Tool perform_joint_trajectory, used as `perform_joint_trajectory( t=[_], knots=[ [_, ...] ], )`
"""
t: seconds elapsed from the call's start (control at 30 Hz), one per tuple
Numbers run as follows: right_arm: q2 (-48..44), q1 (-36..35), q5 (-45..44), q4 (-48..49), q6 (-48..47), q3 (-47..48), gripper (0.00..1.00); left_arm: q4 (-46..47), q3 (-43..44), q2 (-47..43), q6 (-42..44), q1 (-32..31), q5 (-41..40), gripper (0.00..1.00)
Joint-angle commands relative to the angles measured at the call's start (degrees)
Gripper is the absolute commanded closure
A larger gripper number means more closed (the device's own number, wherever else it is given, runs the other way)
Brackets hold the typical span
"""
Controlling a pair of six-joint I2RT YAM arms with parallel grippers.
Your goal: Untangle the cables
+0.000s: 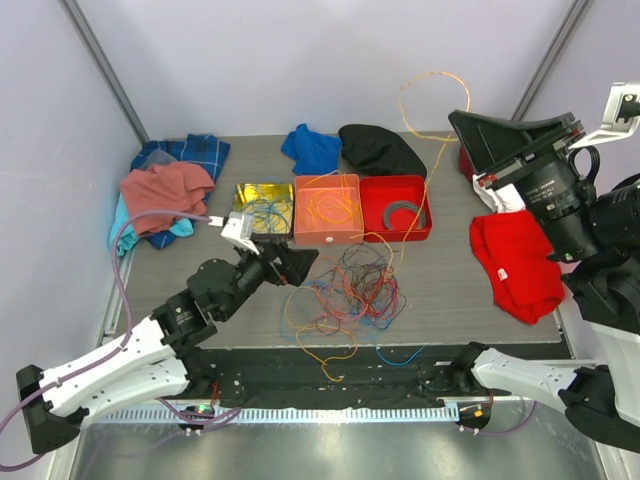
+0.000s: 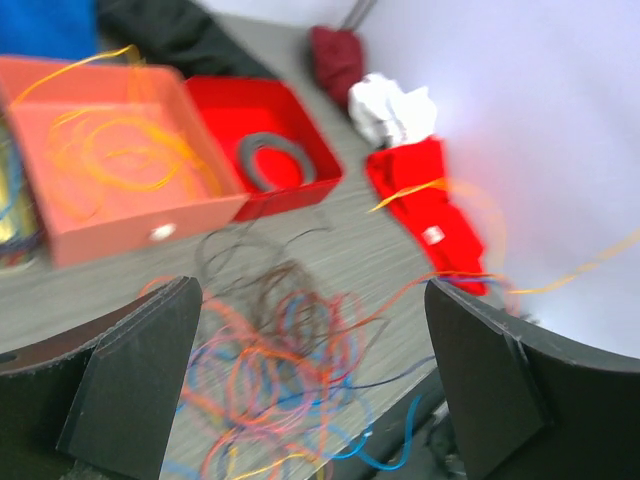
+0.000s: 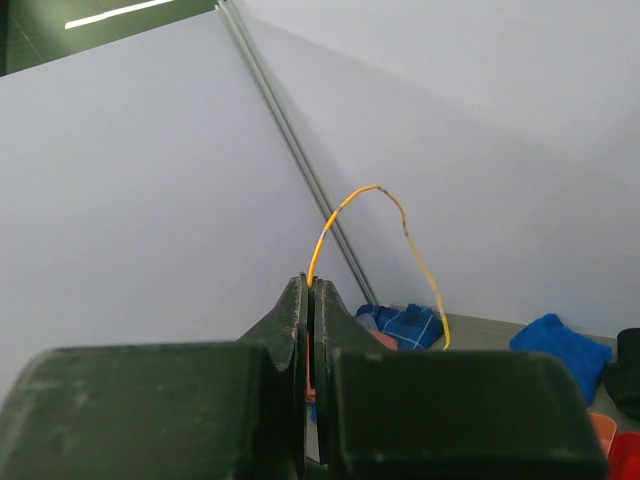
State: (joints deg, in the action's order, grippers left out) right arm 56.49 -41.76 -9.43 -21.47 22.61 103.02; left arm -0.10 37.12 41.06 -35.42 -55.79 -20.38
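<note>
To the right of my left gripper in the top view hangs the yellow cable, so I will move that way onto the cable's part rising clear of the tangle (image 2: 280,340).
A tangle of cables (image 1: 352,285) in red, blue, orange and dark colours lies on the table in front of the boxes; the left wrist view shows this tangle (image 2: 280,340) blurred. My left gripper (image 1: 300,265) hovers just left of the pile, and in its own view the left gripper (image 2: 315,375) is wide open with nothing between its fingers (image 2: 140,385). My right gripper (image 1: 458,120) is raised high at the back right. It is shut on a thin orange-yellow cable (image 3: 345,205) at the right gripper's tips (image 3: 313,290). That cable (image 1: 432,95) loops up and runs down toward the boxes.
Three boxes stand in a row: a gold box (image 1: 250,190), an orange box (image 1: 327,235) with orange wires, and a red box (image 1: 395,235) with a grey ring (image 1: 402,213). Cloths lie around: red cloth (image 1: 515,262), blue cloth (image 1: 310,148), black cloth (image 1: 380,150), pink cloth (image 1: 165,190).
</note>
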Motion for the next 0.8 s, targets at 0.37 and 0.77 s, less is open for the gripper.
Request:
perform_joint_trajectory(
  t=[0.37,0.77],
  knots=[
    [1.17,0.27,4.07,0.56,2.7,-2.47,0.99,35.96,4.26,13.95,11.67,-3.62,20.03,0.0],
    [0.03,0.19,4.6,-0.23,3.4,-6.08,0.99,41.49,11.56,32.06,24.6,-11.36,17.67,0.0]
  ],
)
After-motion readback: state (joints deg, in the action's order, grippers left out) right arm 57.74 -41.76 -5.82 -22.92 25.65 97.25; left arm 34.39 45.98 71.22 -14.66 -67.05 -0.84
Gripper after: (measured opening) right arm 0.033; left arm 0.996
